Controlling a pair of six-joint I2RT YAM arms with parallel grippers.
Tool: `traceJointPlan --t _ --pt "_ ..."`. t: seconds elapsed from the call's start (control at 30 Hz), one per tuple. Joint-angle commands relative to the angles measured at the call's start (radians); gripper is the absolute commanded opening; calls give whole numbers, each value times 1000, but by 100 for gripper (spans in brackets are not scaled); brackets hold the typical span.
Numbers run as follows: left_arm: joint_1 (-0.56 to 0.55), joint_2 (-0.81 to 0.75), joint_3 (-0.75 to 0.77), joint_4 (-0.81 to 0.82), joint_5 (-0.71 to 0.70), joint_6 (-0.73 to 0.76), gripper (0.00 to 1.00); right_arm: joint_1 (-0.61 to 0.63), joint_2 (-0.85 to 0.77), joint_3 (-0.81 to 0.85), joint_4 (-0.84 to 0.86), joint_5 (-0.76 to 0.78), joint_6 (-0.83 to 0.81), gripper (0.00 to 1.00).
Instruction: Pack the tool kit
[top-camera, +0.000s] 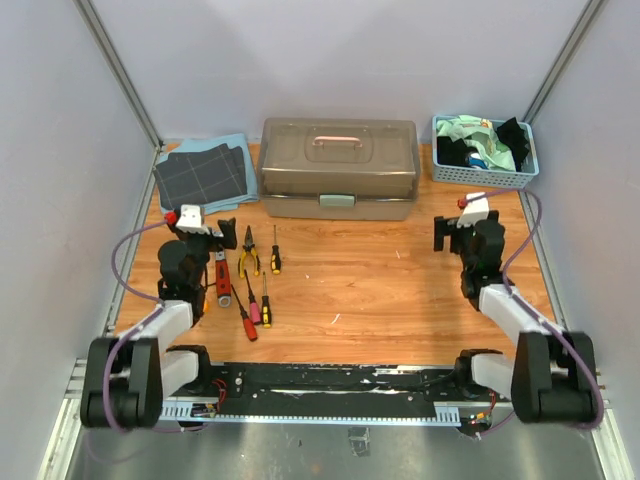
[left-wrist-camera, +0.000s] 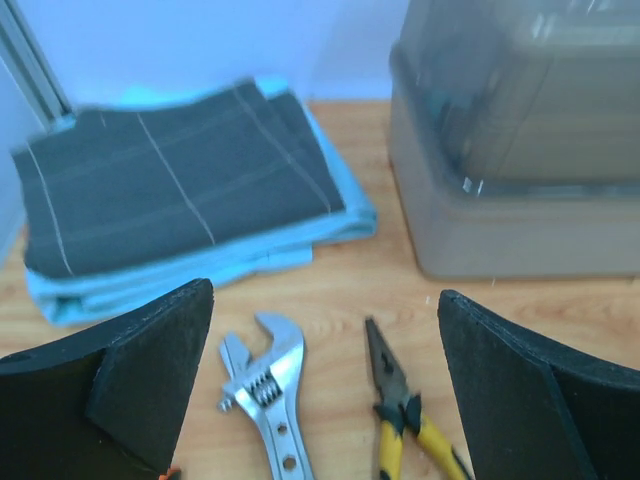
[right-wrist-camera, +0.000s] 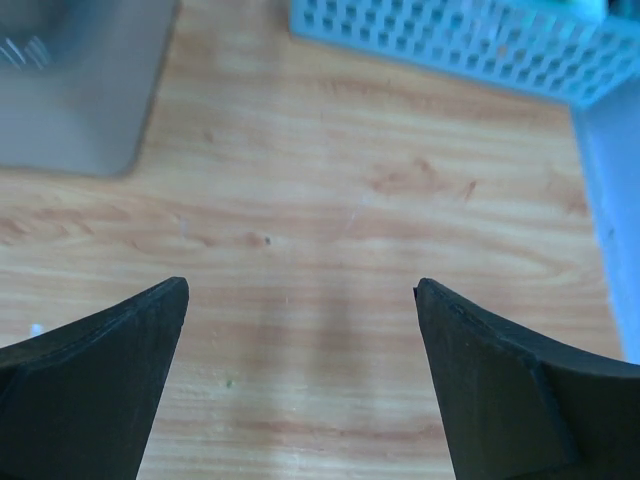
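Observation:
The pinkish handle sits high on the toolbox lid, outward of my right gripper. I will next raise that gripper, swing it over the handle while turning it, and close it on the handle's basket-side end.
The grey-beige toolbox (top-camera: 339, 167) stands closed at the back middle, pinkish handle on its lid; its corner shows in the left wrist view (left-wrist-camera: 520, 150) and the right wrist view (right-wrist-camera: 70, 90). Tools lie on the wood at front left: the red-handled wrench (top-camera: 222, 277) with its silver head (left-wrist-camera: 265, 385), yellow-handled pliers (top-camera: 248, 255) (left-wrist-camera: 400, 410), and small screwdrivers (top-camera: 265, 300). My left gripper (top-camera: 213, 232) (left-wrist-camera: 325, 300) hangs open just above the wrench and pliers heads, holding nothing. Over bare wood at the right, my right gripper (top-camera: 447, 232) (right-wrist-camera: 300, 290) is open and empty.
Folded dark grid-pattern cloths (top-camera: 203, 172) (left-wrist-camera: 170, 185) on a light-blue cloth lie at back left. A blue slatted basket (top-camera: 484, 150) (right-wrist-camera: 450, 40) of cloths stands at back right. Grey walls close in three sides.

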Motion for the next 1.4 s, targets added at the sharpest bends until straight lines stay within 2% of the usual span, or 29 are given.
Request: traceJointPlan --t 0.0,0.13,0.23,0.37,0.47,0.57,0.77,1.0,1.17,1.37 --pt "10 -214 124 -377 5 28 99 -7 -190 167 -408 -94 -57 98" --pt "11 -314 250 -625 17 14 99 -7 -348 313 -619 -62 44 98" --pt "13 -329 340 -714 69 -4 99 -18 -336 450 -723 -237 49 98" --pt "13 -282 447 -741 161 -51 99 -13 -139 709 -846 -489 53 98" --pt "13 -218 531 -746 203 -74 99 12 24 888 -856 -603 26 99" --pt "13 -168 568 -736 235 -79 99 50 182 1054 -830 -674 -34 92" --pt "12 -150 589 -732 256 -79 99 138 503 1389 -879 -806 -104 73" --pt "11 -188 572 -768 269 -80 99 237 681 1553 -863 -878 -204 73" --pt "11 -215 555 -788 281 -71 99 254 701 1530 -783 -883 -225 73" --pt "11 -210 548 -785 294 -76 99 255 759 1561 -771 -869 -289 70"
